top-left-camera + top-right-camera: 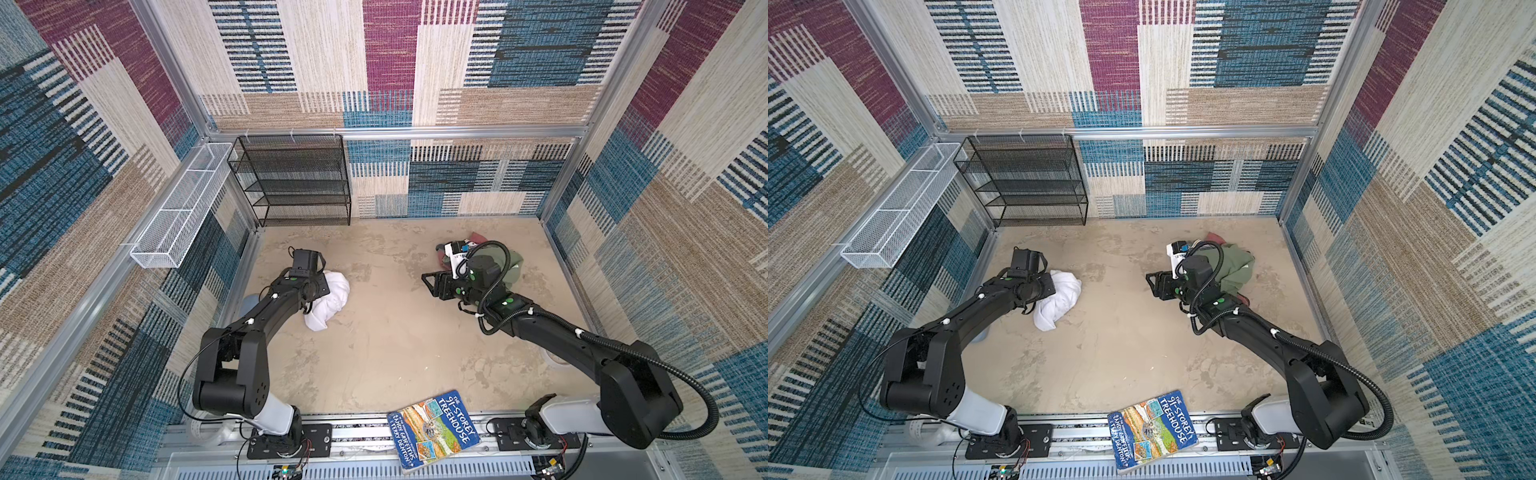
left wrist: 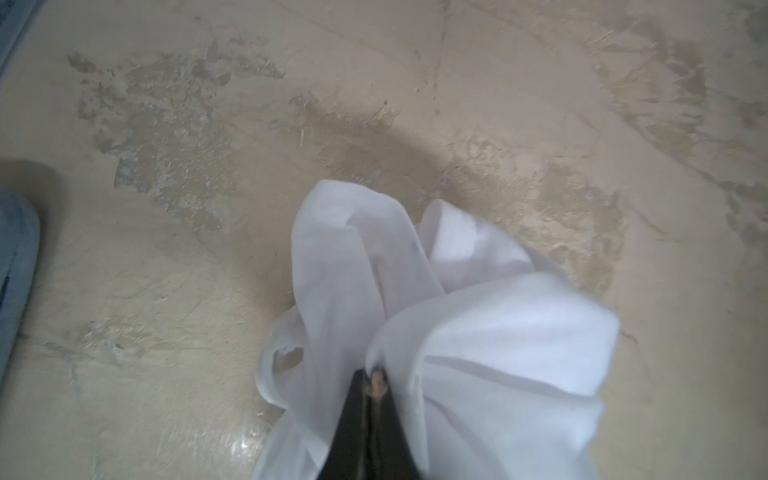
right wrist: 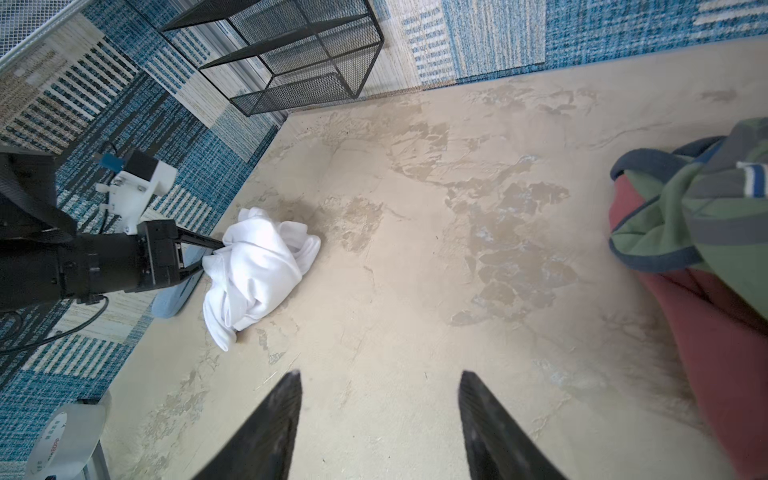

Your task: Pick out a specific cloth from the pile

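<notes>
The left gripper should next move slightly down toward the tabletop under the white cloth (image 1: 330, 303) (image 2: 490, 332) and let go of the fold, because it is already clear of the pile.
The white cloth (image 1: 330, 303) (image 1: 1061, 295) lies bunched at the left of the table, well apart from the pile (image 1: 509, 266) (image 1: 1237, 266) of olive green, dusty red and striped garments at the back right. My left gripper (image 2: 376, 380) is shut on a fold of the cloth (image 2: 490, 332). The right wrist view shows the same grip from the side, the cloth (image 3: 257, 266) drooping onto the table. My right gripper (image 3: 380, 376) (image 1: 430, 282) stands open over bare table just left of the pile (image 3: 706, 232), nothing between its fingers.
A black mesh shelf (image 1: 297, 178) stands at the back left, with a white wire basket (image 1: 178, 208) on the left wall. A book (image 1: 432, 432) lies on the front rail. A roll of tape (image 3: 66, 432) and a grey-blue item (image 2: 16, 257) sit by the left edge.
</notes>
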Tool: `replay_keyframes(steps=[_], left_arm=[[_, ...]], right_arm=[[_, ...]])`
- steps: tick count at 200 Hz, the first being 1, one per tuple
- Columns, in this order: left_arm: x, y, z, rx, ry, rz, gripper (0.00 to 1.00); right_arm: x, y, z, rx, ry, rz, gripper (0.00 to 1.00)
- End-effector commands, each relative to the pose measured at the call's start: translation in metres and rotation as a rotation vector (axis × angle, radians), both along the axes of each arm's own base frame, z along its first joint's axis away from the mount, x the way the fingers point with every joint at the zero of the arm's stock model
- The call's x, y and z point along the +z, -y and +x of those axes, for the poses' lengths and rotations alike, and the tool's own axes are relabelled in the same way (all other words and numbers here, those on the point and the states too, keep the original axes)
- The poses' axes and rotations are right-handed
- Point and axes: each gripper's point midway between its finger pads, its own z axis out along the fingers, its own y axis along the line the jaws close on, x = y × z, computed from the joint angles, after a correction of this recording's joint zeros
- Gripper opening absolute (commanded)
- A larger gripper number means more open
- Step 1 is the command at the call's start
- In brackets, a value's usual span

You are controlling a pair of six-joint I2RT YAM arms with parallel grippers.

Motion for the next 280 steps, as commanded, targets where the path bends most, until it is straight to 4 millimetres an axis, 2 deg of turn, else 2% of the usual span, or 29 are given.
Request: replay_keyframes(steps=[1,18,39,54,63,75,98,114,120,126,145,160,169,191,204,218,249,280], left_arm=[[-0.009,-0.008,0.003,0.046,0.003,0.007,0.0],[-0.015,-0.007,0.002,0.049,-0.01,-0.002,0.0],[-0.013,-0.005,0.001,0.049,0.004,-0.017,0.0],[-0.006,-0.005,0.0,0.05,0.014,-0.024,0.28],[0.001,-0.006,-0.001,0.057,0.023,-0.026,0.38],[0.011,-0.006,-0.004,0.063,0.045,-0.029,0.44],[0.039,-0.008,-0.008,0.06,0.107,-0.031,0.46],[0.056,-0.009,-0.01,0.044,0.154,-0.02,0.48],[0.061,-0.009,-0.011,0.037,0.168,-0.011,0.48],[0.066,-0.011,-0.011,0.033,0.185,-0.001,0.48],[0.078,-0.016,-0.01,0.035,0.247,0.031,0.5],[0.086,-0.02,-0.008,0.039,0.302,0.061,0.6],[0.09,-0.024,-0.006,0.039,0.335,0.092,0.61],[0.088,-0.034,-0.001,0.027,0.386,0.191,0.64],[0.083,-0.037,0.002,-0.006,0.409,0.253,0.65],[0.078,-0.041,0.003,-0.036,0.424,0.324,0.65],[0.063,-0.051,-0.002,-0.06,0.437,0.404,0.65],[0.051,-0.048,-0.007,-0.082,0.498,0.364,0.65]], right_arm=[[0.01,-0.004,0.004,0.007,0.028,0.02,0.63],[0.01,-0.004,0.006,0.006,0.023,0.012,0.63],[0.014,-0.004,0.007,0.002,0.03,0.011,0.63],[0.015,-0.002,0.007,-0.003,0.037,0.015,0.63],[0.015,0.0,0.008,-0.006,0.039,0.013,0.64],[0.016,0.004,0.01,-0.015,0.044,0.01,0.7],[0.024,0.021,0.016,-0.048,0.069,0.001,0.83],[0.032,0.042,0.02,-0.092,0.104,-0.017,0.9],[0.034,0.051,0.022,-0.113,0.117,-0.027,0.97],[0.036,0.061,0.025,-0.136,0.131,-0.037,1.0],[0.036,0.099,0.037,-0.221,0.164,-0.077,1.0],[0.032,0.137,0.048,-0.317,0.169,-0.112,1.0],[0.028,0.164,0.053,-0.395,0.176,-0.144,1.0],[0.012,0.226,0.054,-0.607,0.215,-0.253,1.0],[-0.001,0.248,0.051,-0.685,0.238,-0.319,1.0],[-0.016,0.259,0.047,-0.725,0.253,-0.366,1.0],[-0.036,0.274,0.035,-0.808,0.33,-0.386,1.0],[-0.032,0.275,0.019,-0.829,0.455,-0.361,1.0]])
